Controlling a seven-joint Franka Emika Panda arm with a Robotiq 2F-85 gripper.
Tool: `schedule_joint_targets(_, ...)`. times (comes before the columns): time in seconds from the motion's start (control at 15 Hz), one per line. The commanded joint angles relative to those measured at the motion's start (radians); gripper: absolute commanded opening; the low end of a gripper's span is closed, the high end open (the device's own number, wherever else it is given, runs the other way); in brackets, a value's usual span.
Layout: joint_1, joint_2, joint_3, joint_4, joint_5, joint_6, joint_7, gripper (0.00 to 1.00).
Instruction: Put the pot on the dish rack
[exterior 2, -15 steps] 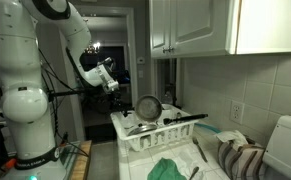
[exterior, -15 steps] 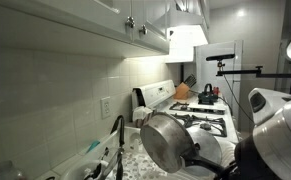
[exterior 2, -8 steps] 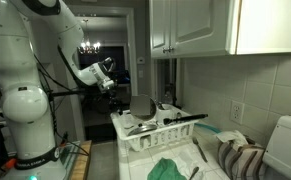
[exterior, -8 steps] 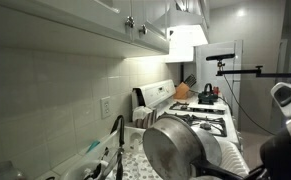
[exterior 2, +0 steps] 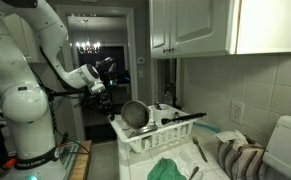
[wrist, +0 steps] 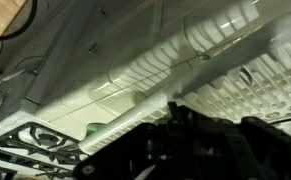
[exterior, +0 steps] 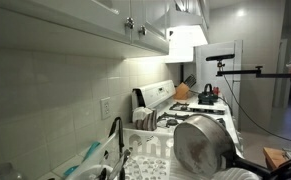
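My gripper holds the pot. Next, it will carry the pot down and in from the rack's outer edge onto the rack's white wires [exterior: 153,163] [wrist: 253,92].
The silver steel pot [exterior: 203,146] hangs tilted on its side with its round bottom showing, beside the outer edge of the white dish rack [exterior: 151,148]. In an exterior view the pot [exterior 2: 134,114] is at the rack's [exterior 2: 157,137] near corner, just above its rim. My gripper [exterior 2: 106,93] is shut on the pot's handle. In the wrist view the gripper [wrist: 175,112] is a dark mass at the bottom, and the rack's white prongs [wrist: 217,58] lie beyond it. The fingertips themselves are hard to make out.
A black-handled utensil [exterior 2: 182,118] lies across the rack. A stove [exterior: 200,120] with a kettle [exterior: 207,95] stands beyond it. A green cloth [exterior 2: 169,168] and a striped tissue box [exterior 2: 241,160] are nearby. Cabinets hang overhead.
The arm has swung the pot away from the wall toward the rack's outer edge; the pot stays tilted in the grip.
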Motion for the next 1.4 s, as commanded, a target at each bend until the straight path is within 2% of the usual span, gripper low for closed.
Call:
schedule_joint_targets(0.0, -0.031, -0.057, 0.031, 0.002, -0.048, -0.003, -0.013, 0.01)
schedule_joint_targets(0.27, -0.074, -0.036, 0.004, 0.015, -0.139, 0.083, -0.057, 0.01)
schedule_joint_targets(0.47, -0.122, -0.006, -0.039, 0.014, -0.206, 0.213, -0.095, 0.01)
schedule_joint_targets(0.67, -0.142, 0.012, -0.067, 0.014, -0.183, 0.292, -0.151, 0.01)
schedule_joint_targets(0.87, -0.139, 0.044, -0.068, 0.014, -0.141, 0.334, -0.180, 0.01)
schedule_joint_targets(0.93, -0.112, 0.057, -0.089, 0.014, -0.142, 0.332, -0.171, 0.01)
schedule_joint_targets(1.33, -0.070, 0.109, -0.085, 0.013, -0.081, 0.311, -0.133, 0.01)
